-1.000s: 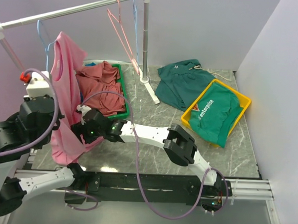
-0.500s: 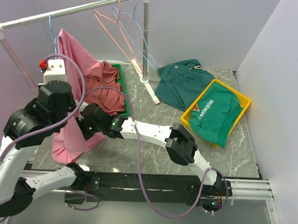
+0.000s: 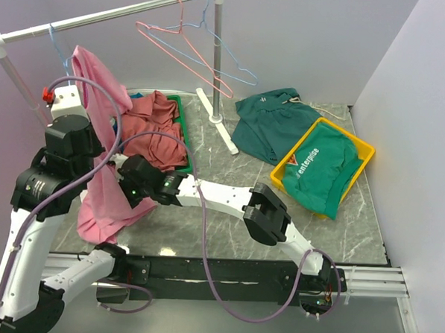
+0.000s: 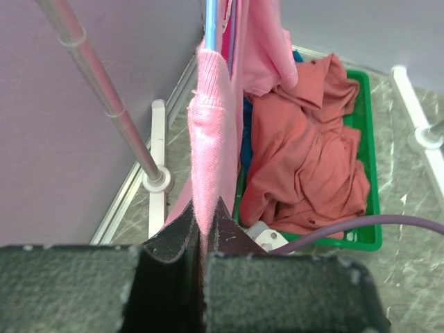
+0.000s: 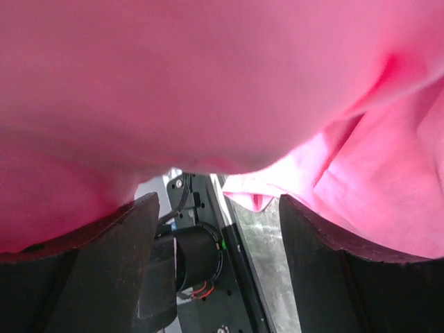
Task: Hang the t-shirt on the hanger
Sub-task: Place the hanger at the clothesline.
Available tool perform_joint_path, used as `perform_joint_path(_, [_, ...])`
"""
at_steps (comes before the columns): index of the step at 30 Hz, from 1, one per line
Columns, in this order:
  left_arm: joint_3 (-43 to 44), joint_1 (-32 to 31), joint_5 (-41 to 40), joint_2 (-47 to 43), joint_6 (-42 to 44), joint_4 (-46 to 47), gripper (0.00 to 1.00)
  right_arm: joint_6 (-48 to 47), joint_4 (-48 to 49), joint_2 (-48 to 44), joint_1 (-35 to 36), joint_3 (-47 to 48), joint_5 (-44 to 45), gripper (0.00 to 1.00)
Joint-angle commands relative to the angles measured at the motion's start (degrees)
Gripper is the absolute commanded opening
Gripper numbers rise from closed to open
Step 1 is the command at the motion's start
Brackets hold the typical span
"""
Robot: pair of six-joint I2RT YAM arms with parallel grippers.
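Observation:
My left gripper moves toward the bar's end post (image 4: 114,104) next and releases the t-shirt's folded edge, since that post stands to my left gripper's left in the top view.
The pink t-shirt (image 3: 95,167) hangs from the left end of the rail down to the table. The light-blue hanger's hook (image 3: 54,40) sits on the rail above it, and its wire (image 4: 211,21) runs inside the shirt's top. My left gripper (image 4: 205,208) is shut on the shirt's ribbed edge (image 4: 208,139); from above, the arm's own wrist hides its fingers. My right gripper (image 3: 124,182) is open low beside the shirt. In its wrist view pink cloth (image 5: 208,83) drapes over the fingertips (image 5: 142,208), and nothing lies between them.
A green bin (image 3: 178,108) holds a brick-red shirt (image 3: 153,129) behind the right gripper. A pink hanger (image 3: 177,37) and a second blue one (image 3: 239,67) swing on the rail by the upright post (image 3: 217,54). Dark green shirts lie by and in a yellow tray (image 3: 364,148).
My left arm pulled back to the left, carrying the shirt's top and the hanger hook left along the rail. The two spare hangers swung farther out to the right.

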Motion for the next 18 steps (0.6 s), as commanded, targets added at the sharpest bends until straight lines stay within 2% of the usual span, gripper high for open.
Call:
perform_joint_path(1, [0.6,0.9,-1.5,-1.9,-1.9,8.2,0.01,-0.4,-0.3,0.6,-0.4,3.2,-1.5,0.78])
perform_joint_path(13, [3.6,2.6,-4.8,-0.6,-0.1,10.7,0.01,-0.5,-2.3,2.6,-0.3,6.1,-1.8,0.78])
perform_joint_path(18, [6.4,8.0,-2.1,2.0,1.7,11.4,0.01,-0.6,-2.6,3.5,-0.3,6.8,-2.1,0.78])
